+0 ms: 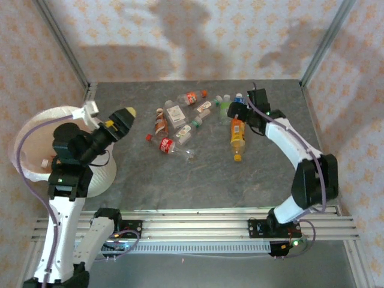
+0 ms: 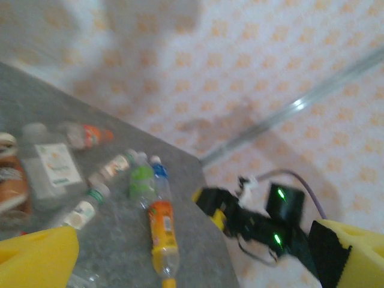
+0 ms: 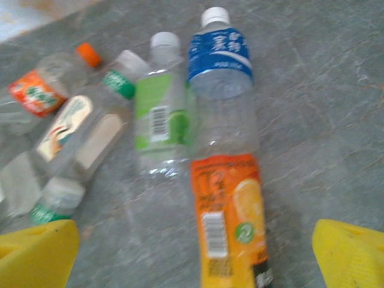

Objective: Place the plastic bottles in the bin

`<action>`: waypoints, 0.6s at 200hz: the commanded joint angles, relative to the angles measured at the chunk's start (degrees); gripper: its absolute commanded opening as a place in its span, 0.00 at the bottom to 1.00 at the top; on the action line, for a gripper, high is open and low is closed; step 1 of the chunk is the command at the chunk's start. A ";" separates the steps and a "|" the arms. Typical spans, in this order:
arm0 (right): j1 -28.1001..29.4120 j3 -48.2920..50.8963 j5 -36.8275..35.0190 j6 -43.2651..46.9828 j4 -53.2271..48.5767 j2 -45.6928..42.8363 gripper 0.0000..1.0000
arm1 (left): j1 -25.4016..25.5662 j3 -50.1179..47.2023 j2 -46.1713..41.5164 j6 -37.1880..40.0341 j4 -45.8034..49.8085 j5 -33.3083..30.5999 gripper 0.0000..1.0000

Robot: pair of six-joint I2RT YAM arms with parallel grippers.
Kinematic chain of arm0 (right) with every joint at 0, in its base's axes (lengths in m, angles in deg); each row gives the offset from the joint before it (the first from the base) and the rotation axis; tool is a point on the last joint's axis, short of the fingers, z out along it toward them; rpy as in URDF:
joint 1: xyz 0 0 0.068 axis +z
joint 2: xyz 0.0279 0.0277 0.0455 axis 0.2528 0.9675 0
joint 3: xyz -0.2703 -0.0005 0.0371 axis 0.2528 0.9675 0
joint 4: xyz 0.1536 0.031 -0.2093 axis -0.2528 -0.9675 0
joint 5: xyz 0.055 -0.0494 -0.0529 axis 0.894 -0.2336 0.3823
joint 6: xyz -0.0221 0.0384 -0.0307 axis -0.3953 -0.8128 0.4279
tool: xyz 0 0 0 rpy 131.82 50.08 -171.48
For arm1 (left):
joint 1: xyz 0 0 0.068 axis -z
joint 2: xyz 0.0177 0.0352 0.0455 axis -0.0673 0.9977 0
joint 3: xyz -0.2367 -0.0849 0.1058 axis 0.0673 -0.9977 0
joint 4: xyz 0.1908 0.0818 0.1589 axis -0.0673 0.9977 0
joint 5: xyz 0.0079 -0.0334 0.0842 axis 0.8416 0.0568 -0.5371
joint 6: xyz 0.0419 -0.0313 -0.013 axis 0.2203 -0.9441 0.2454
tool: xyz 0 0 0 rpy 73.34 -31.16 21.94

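The robot's right gripper next needs to reach outward and down to close on the blue-labelled bottle's clear body (image 3: pixel 226 125), which is below and outward of the gripper, beyond the orange bottle.
Several plastic bottles lie scattered mid-table. An orange-labelled bottle (image 1: pixel 238 135) is nearest my right gripper (image 1: pixel 236 111), which hovers over its far end, open. In the right wrist view that orange bottle (image 3: pixel 231 222) lies between the wide-apart yellow fingers (image 3: pixel 36 252), untouched, with a blue-labelled bottle (image 3: pixel 219 51) and a green-labelled one (image 3: pixel 162 114) beyond it. The bin (image 1: pixel 24 129) stands at the far left, partly hidden under my left arm. My left gripper (image 1: pixel 123 119) hangs beside the bin's right rim, open and holding nothing; its fingers (image 2: pixel 36 258) frame the orange bottle (image 2: pixel 161 231) far off.
A red-labelled bottle (image 1: pixel 167 145), a brown-labelled one (image 1: pixel 160 122) and a flat white-labelled one (image 1: pixel 175 114) lie left of centre. Patterned walls with metal posts (image 1: pixel 321 42) close in the table. Bare grey tabletop (image 1: pixel 198 180) runs along the near side.
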 commanded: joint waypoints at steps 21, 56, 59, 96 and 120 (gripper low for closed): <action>-4.88 -17.86 3.09 7.22 -12.20 16.19 0.94 | 11.28 0.59 5.22 1.31 -5.26 -8.38 1.00; -5.41 -31.35 6.14 13.29 -18.98 29.50 0.87 | 13.66 3.16 8.18 3.57 -4.65 -11.53 1.00; -5.41 -32.42 6.69 13.64 -19.49 30.43 0.86 | 13.67 3.28 8.30 3.71 -4.61 -11.61 1.00; -5.41 -40.16 7.81 15.13 -23.08 37.89 0.84 | 13.85 4.31 9.76 5.06 -2.42 -12.80 1.00; -5.41 -40.03 5.69 13.79 -21.61 39.36 0.81 | 13.94 4.38 10.36 5.62 -1.70 -13.45 1.00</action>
